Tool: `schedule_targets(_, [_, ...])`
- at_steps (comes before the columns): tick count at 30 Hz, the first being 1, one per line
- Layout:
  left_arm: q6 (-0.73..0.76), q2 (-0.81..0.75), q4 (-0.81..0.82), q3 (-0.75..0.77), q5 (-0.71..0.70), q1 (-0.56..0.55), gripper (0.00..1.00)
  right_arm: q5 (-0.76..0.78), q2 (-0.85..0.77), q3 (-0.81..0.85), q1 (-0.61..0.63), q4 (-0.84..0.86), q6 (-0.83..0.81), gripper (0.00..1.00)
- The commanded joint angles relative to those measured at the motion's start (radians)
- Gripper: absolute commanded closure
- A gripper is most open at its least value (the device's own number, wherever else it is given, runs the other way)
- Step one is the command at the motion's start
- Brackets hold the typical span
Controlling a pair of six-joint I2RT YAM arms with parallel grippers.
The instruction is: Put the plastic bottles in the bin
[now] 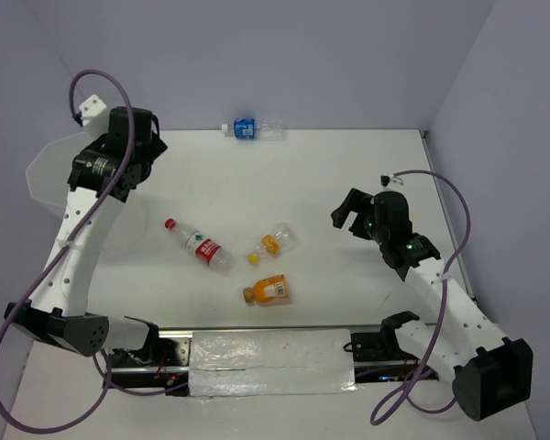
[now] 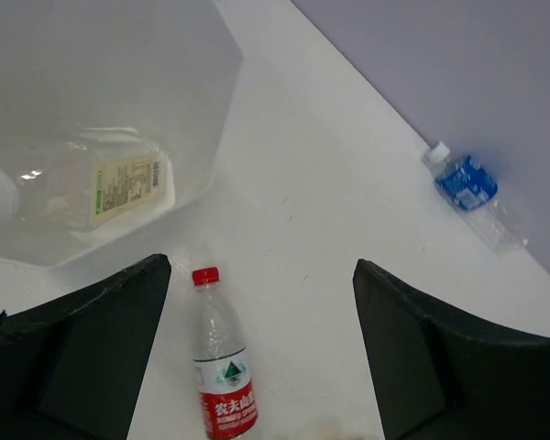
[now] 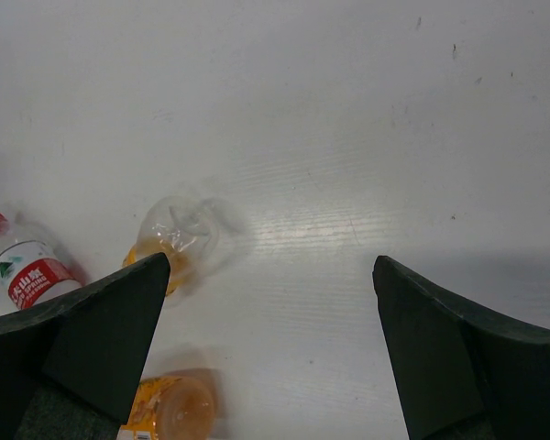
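The red-capped bottle is below my left gripper, nearer my base. My left gripper needs to go down next, to the right in the top view and back, onto the red-capped bottle's red label (image 1: pixel 204 248) (image 2: pixel 227 403).
The bin (image 1: pixel 48 176) stands at the far left, and its translucent wall (image 2: pixel 165 73) fills the left wrist view's upper left. The plain white-capped bottle (image 2: pixel 82 183) lies inside it. The red-capped bottle (image 1: pixel 198 245) lies on the table, below my left gripper (image 2: pixel 261 266) in its wrist view (image 2: pixel 222 367). The blue-labelled bottle (image 1: pixel 247 129) lies by the back wall. Two orange juice bottles (image 1: pixel 273 244) (image 1: pixel 268 291) lie mid-table. My left gripper (image 1: pixel 139 151) is open and empty beside the bin. My right gripper (image 1: pixel 353 213) is open and empty, right of the juice bottles (image 3: pixel 179 234) (image 3: pixel 165 408).
A foil-covered strip (image 1: pixel 270 353) runs along the near edge between the arm bases. Grey walls close the back and right sides of the white table (image 1: pixel 348 165). Purple cables loop off both arms.
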Motion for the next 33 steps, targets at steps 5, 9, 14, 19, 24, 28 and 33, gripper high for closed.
schedule_targets(5, [-0.052,0.087,-0.112,-0.099,-0.108,-0.293,0.06,0.018,-0.029,0.004,0.003,0.017,0.01,0.0])
schedule_targets(9, [-0.273,0.132,-0.146,-0.216,-0.031,-0.309,0.02,0.007,-0.024,-0.002,0.004,0.022,0.018,0.0])
schedule_targets(14, [-0.372,0.127,0.003,-0.438,0.113,-0.312,0.0,0.015,-0.03,-0.005,0.003,0.016,0.006,0.0])
schedule_targets(19, [-0.418,0.179,0.104,-0.542,0.139,-0.312,0.01,-0.001,-0.016,0.002,0.004,0.011,-0.005,0.0])
schedule_targets(24, [-0.431,0.285,0.138,-0.556,0.159,-0.307,0.01,0.005,-0.012,0.002,0.001,0.011,-0.008,0.0])
schedule_targets(28, [-0.45,0.336,0.184,-0.585,0.176,-0.298,0.0,0.005,-0.01,-0.007,0.004,0.014,-0.009,0.0])
schedule_targets(33, [-0.468,0.382,0.189,-0.593,0.17,-0.292,0.17,0.01,-0.003,-0.011,0.001,0.008,-0.013,0.0])
